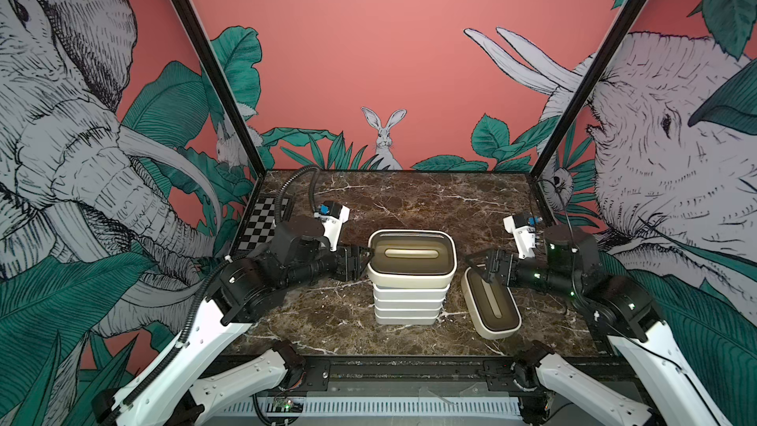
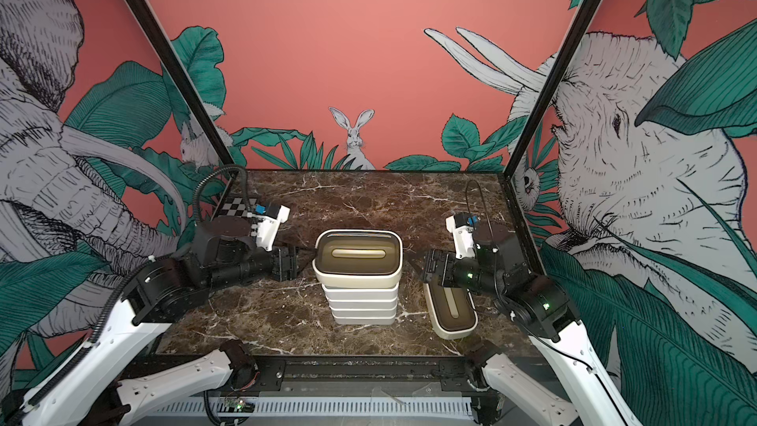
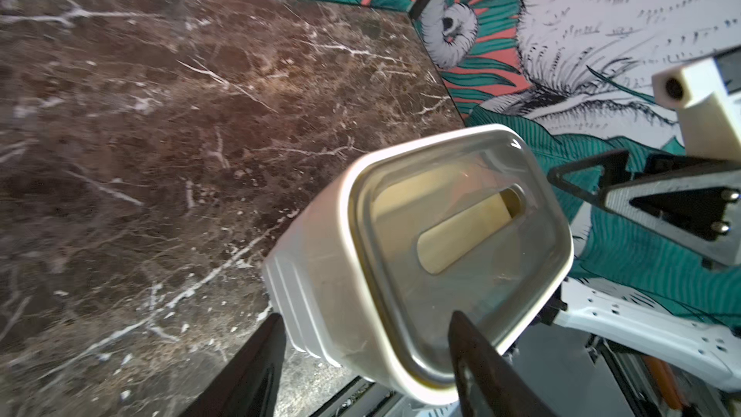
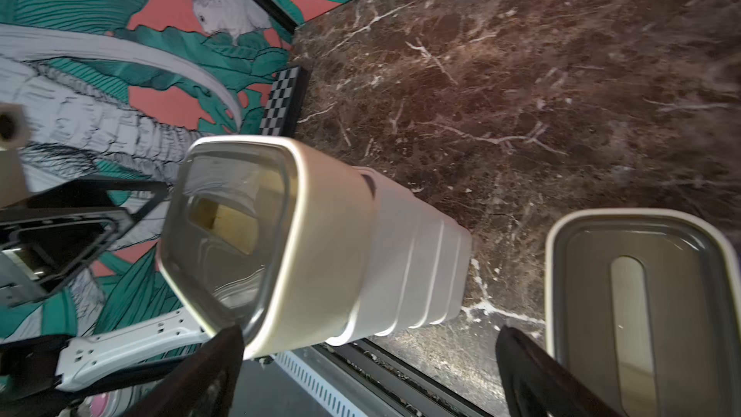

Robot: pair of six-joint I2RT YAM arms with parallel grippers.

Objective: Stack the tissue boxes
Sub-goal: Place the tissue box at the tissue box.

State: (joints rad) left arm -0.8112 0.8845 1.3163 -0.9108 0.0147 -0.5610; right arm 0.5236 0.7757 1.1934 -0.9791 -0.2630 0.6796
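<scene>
My right gripper will tilt down and move down onto the second cream box's stack-side edge point(image 1: 467, 291) point(image 4: 550, 286). The edge is below it, and its fingers face the stack.
Mid-table stands a stack of several white tissue boxes point(image 1: 405, 305), whose lids are hidden. On top sits a larger cream tissue box with a dark brown lid point(image 1: 411, 256) point(image 2: 356, 258) point(image 3: 421, 242) point(image 4: 280, 242). My left gripper point(image 1: 362, 258) point(image 2: 301, 258) point(image 3: 369, 355) is at that box's left end, open. One finger lies over the lid and the other stands just clear of the wall. A second cream box with a dark lid point(image 1: 491, 305) point(image 2: 450, 305) point(image 4: 641, 294) lies on the table right of the stack. My right gripper point(image 1: 477, 267) point(image 2: 418, 266) point(image 4: 369, 367) hovers over its far end, wide open and holding nothing.
A black-and-white checkered board point(image 1: 264, 219) point(image 2: 235, 206) point(image 4: 282, 102) lies flat at the back left corner behind the left arm. Patterned walls close the table on three sides. A black rail point(image 1: 409, 366) runs along the front edge.
</scene>
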